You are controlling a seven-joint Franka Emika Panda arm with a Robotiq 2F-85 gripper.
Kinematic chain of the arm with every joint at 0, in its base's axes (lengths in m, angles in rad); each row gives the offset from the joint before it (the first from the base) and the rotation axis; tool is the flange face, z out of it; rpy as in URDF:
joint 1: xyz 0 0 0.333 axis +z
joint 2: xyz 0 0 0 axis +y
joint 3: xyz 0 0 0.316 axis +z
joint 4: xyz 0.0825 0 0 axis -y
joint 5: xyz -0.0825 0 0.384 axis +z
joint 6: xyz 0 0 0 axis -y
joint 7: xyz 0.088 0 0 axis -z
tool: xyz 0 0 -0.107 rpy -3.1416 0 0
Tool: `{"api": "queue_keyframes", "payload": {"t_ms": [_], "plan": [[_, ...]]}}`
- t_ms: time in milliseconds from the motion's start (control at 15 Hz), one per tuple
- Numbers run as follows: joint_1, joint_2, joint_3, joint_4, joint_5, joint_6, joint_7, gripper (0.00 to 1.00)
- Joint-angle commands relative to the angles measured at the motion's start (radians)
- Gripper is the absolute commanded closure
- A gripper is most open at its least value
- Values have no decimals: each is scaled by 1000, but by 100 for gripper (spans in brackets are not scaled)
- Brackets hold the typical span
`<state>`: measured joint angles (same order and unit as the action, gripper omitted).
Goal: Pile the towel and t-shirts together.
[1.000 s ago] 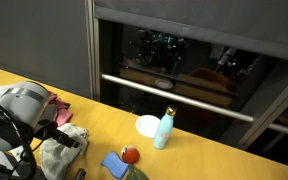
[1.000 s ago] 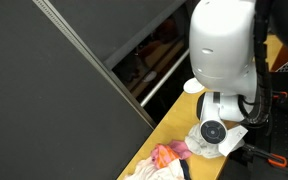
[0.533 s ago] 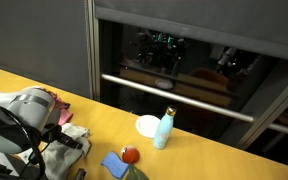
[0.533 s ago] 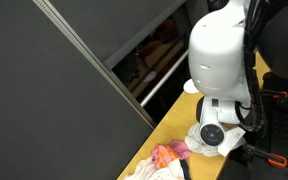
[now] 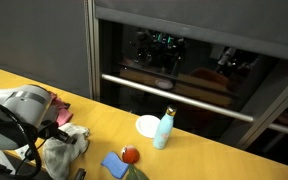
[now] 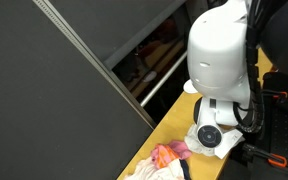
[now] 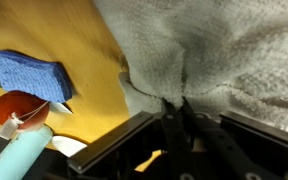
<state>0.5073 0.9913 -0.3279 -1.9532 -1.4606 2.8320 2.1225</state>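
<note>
The towel needs to be lifted across next, lowered onto the pink t-shirt [image 6: 167,155] and pale cloth [image 6: 147,171] and released. They lie heaped beside my gripper, away from the sponge.
In the wrist view my gripper [image 7: 175,103] is shut on a fold of the whitish terry towel [image 7: 214,50], which fills the top right of that view. An exterior view shows the towel [image 5: 60,152] bunched on the yellow table at the lower left, under the arm's black wrist [image 5: 54,130]. A pink and red t-shirt [image 5: 58,104] lies just behind it, partly hidden by the arm. Seen from the other side, the pink t-shirt [image 6: 167,155] sits beside the towel [image 6: 147,171] by the robot's wrist.
A blue sponge [image 7: 29,73] and a red object [image 7: 16,108] lie beside the towel. A light blue bottle [image 5: 163,129] stands by a white dish [image 5: 147,125]. Behind the yellow table [image 5: 214,160] is a dark glass wall. The white robot body [image 6: 221,50] blocks much of an exterior view.
The jaws have gone from open to shut, pinching the towel. The arm has barely shifted and the cloths lie where they were.
</note>
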Motion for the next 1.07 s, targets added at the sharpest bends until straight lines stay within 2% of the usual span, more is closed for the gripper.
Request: {"api": "queue_keyframes", "payload": {"t_ms": [0,267,467,533,667,867,1000], "plan": [[7,-173,4,-133,56,-20,-64,98],[32,-368,1,-223,125,-93,-178,98],[67,-476,15,-193,188,-210,-292,98],[-39,-518,144,-151,138,-298,-307,98],[-81,-519,231,-46,159,-347,-376,98],[-157,-430,354,170,198,-309,-509,98],[-178,-357,403,278,220,-283,-580,98]]}}
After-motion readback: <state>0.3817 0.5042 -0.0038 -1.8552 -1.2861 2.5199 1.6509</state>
